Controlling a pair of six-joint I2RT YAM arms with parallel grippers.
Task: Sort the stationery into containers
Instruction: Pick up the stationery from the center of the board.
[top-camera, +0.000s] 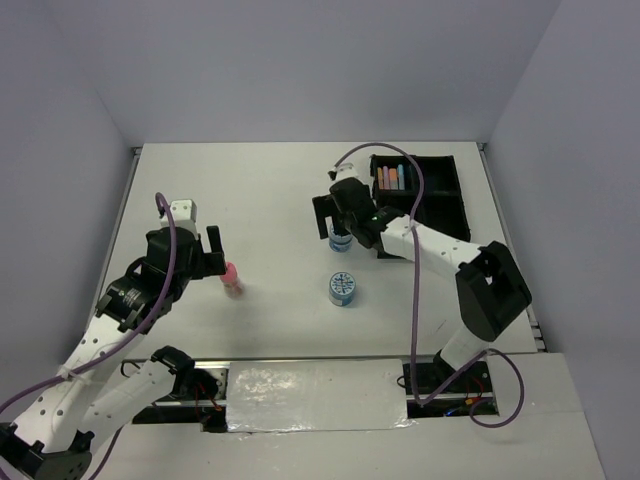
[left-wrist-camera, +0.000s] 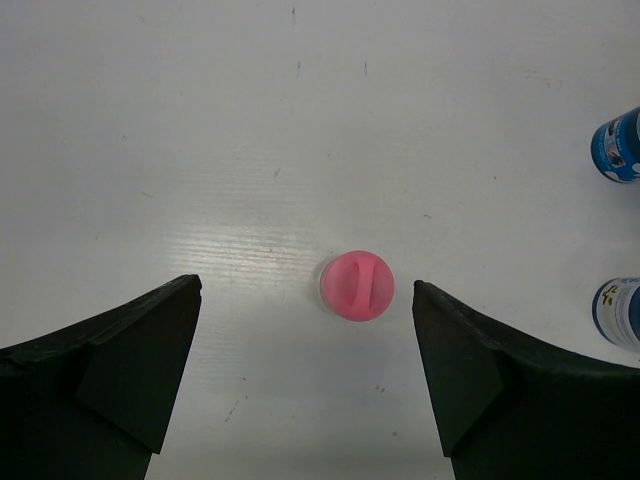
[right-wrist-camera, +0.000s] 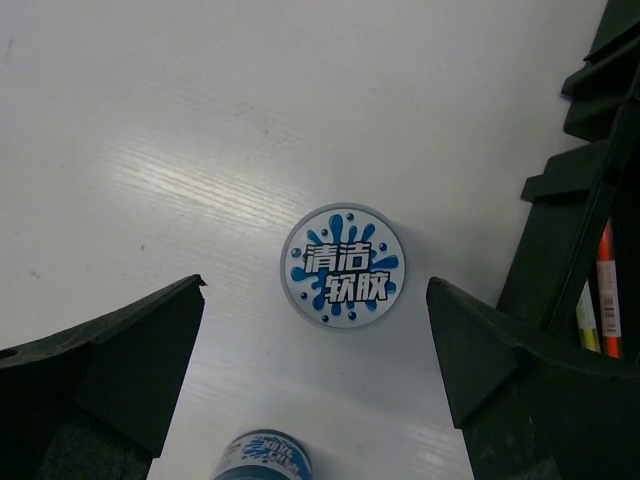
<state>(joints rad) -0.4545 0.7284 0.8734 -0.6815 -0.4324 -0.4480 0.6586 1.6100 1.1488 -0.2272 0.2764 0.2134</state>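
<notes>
My right gripper is open above the first tub's round lid (top-camera: 340, 237) (right-wrist-camera: 343, 266), with the lid between its fingers. It needs to move down around the lid next and close on its sides.
A pink bottle (top-camera: 232, 278) stands upright on the white table; in the left wrist view its round pink cap (left-wrist-camera: 357, 285) sits between my fingers and a little ahead of them. My left gripper (top-camera: 218, 258) (left-wrist-camera: 305, 290) is open and empty above it. Two blue-white tubs stand mid-table, one (top-camera: 340, 241) under my right gripper and one (top-camera: 343, 289) nearer. My right gripper (top-camera: 335, 225) (right-wrist-camera: 316, 287) is open and empty, above the first tub's lid (right-wrist-camera: 343, 266). The black tray (top-camera: 440, 215) holds several highlighter sticks (top-camera: 392, 178) in its far left compartment.
The tray's wall (right-wrist-camera: 575, 200) stands just right of my right gripper, with thin orange and yellow pens (right-wrist-camera: 600, 300) inside. The nearer tub shows at the bottom of the right wrist view (right-wrist-camera: 265, 458). Both tubs show at the right edge of the left wrist view (left-wrist-camera: 618, 145).
</notes>
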